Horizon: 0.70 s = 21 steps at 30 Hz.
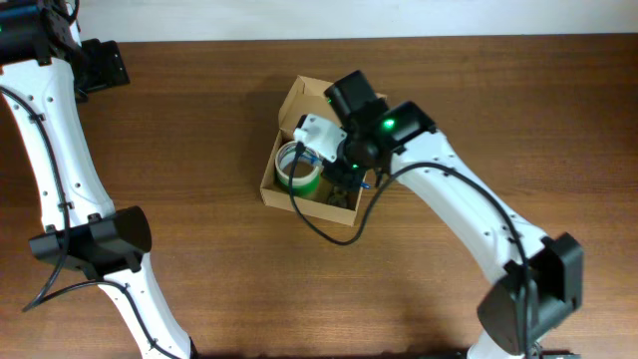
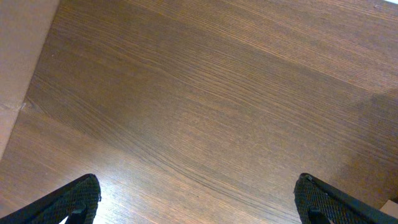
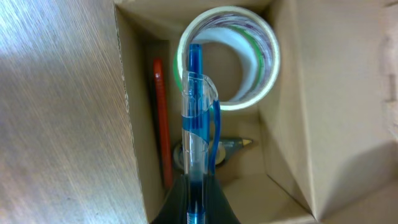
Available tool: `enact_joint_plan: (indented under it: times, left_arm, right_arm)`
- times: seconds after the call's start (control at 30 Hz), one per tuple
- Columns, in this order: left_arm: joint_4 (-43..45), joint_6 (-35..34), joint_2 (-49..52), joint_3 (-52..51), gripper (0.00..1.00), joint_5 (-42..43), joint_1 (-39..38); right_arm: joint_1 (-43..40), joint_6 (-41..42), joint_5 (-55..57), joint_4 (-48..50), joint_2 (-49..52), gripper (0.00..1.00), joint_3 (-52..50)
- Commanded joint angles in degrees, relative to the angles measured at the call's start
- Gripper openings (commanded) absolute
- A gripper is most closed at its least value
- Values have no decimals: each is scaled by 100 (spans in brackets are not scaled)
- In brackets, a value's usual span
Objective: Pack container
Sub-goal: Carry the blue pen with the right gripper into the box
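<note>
The part of the container beside the red pen clears the tape roll (image 1: 297, 170) and is below the right gripper, to its left in the wrist view, so the robot should next shift the gripper there, lower it and release.
The tan cardboard container (image 1: 271, 176) stands open at the table's middle, its flap lid (image 1: 304, 98) leaning back. Inside lie a green-edged tape roll (image 1: 297, 170), a red pen (image 3: 160, 118) along the front wall and a smaller tape dispenser (image 3: 217, 152). My right gripper (image 1: 344, 172) is over the container's right part, shut on a blue clear-barrelled pen (image 3: 196, 118) that points into the box above the tape roll (image 3: 249, 59). My left gripper (image 2: 199, 202) is open and empty over bare wood, far left in the overhead view.
The wooden table (image 1: 199, 130) surrounds the box. The left arm's base (image 1: 95, 244) stands at the left front, the right arm's base (image 1: 528, 299) at the right front. A pale edge (image 2: 18, 74) shows at the left of the left wrist view.
</note>
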Motion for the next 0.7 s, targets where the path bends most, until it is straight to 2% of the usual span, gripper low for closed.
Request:
enact_joint_plan:
  times: [0.0, 0.67]
  left_arm:
    - [13, 92, -125, -39, 99, 57, 13]
    - [13, 92, -125, -37, 100, 57, 13]
  right_arm:
    - [92, -201, 133, 70, 188, 4, 55]
    - [409, -442, 57, 398, 564, 4, -7]
